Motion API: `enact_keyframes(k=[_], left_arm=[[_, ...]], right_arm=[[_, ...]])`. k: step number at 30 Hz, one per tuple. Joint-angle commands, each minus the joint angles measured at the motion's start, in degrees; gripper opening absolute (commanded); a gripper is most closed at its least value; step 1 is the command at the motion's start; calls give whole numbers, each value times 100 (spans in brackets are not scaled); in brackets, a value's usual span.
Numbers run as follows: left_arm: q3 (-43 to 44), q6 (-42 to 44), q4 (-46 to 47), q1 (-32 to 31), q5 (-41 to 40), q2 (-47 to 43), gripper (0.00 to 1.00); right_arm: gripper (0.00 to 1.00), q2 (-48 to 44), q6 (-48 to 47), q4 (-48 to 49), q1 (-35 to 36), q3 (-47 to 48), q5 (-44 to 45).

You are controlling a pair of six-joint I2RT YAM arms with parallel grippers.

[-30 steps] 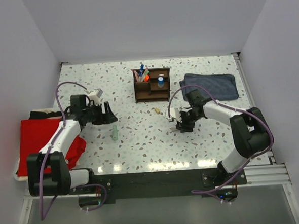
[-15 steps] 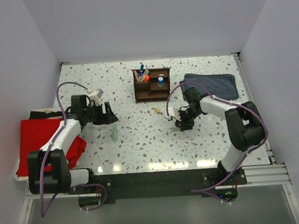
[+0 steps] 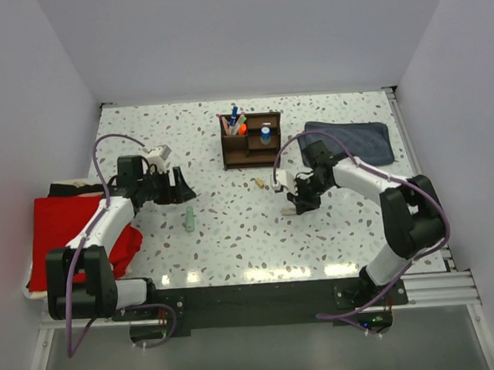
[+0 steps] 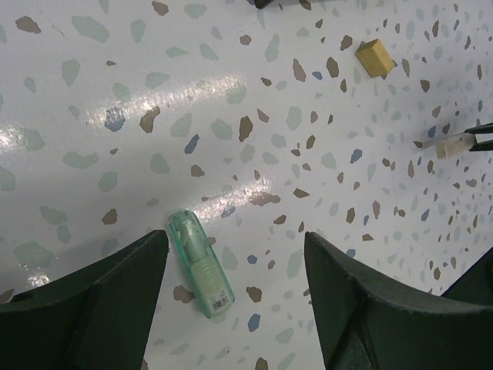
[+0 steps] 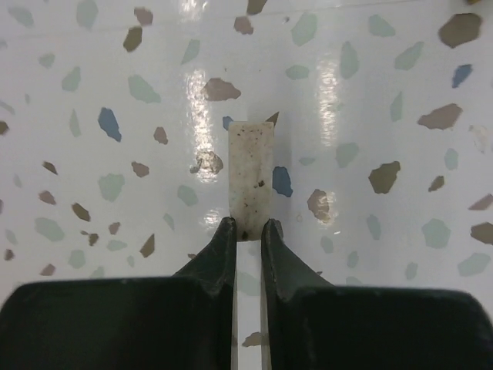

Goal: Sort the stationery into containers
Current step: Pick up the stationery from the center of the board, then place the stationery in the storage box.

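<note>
The robot's right gripper should next rise and carry the block outward over the organizer's empty front section (image 3: 265, 158) to release it, since that place lies outward of the gripper.
The dark brown wooden organizer (image 3: 251, 141) stands at the far middle of the table with pens, an orange highlighter and a blue cylinder in it. My right gripper (image 5: 246, 227) (image 3: 286, 186) is shut on the end of a whitish speckled block (image 5: 251, 173) and holds it just above the table, in front of the organizer. A tan bit (image 3: 259, 182) (image 4: 375, 58) lies beside it. My left gripper (image 4: 233, 248) (image 3: 180, 186) is open and empty, just above the pale green tube (image 4: 200, 264) (image 3: 189, 219) lying flat near its left finger.
A folded blue-grey cloth (image 3: 349, 142) lies right of the organizer, behind the right arm. A red cloth (image 3: 70, 233) lies at the table's left edge under the left arm. White walls close in the far and side edges.
My right gripper has lifted the whitish block and carried it a little toward the organizer. My left gripper has shifted slightly toward the far side.
</note>
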Motion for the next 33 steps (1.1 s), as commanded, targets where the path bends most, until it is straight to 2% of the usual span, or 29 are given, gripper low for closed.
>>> enact_keyframes(k=[1, 2, 5, 8, 10, 11, 14, 20, 33], left_arm=[[113, -177, 418, 40, 196, -65, 77], [114, -204, 453, 40, 196, -56, 77], [131, -283, 585, 40, 249, -30, 76], [175, -309, 629, 40, 284, -12, 77], [210, -318, 629, 40, 293, -12, 77], [219, -318, 629, 40, 293, -21, 77], [245, -318, 621, 40, 293, -56, 77], [123, -248, 647, 40, 249, -144, 77], [61, -204, 629, 40, 231, -170, 77]], right_arm=[[0, -634, 2099, 364, 46, 642, -305], [0, -635, 2860, 497, 37, 703, -253], [0, -530, 4302, 1086, 37, 862, 81], [0, -328, 5533, 1561, 37, 1020, 590], [0, -64, 6012, 1737, 46, 1230, 1019], [0, 50, 6623, 1772, 46, 1318, 1127], [0, 376, 7478, 1834, 37, 1644, 1655], [0, 841, 8499, 1940, 37, 2110, 1988], [0, 1413, 9257, 1922, 116, 2304, 2349]])
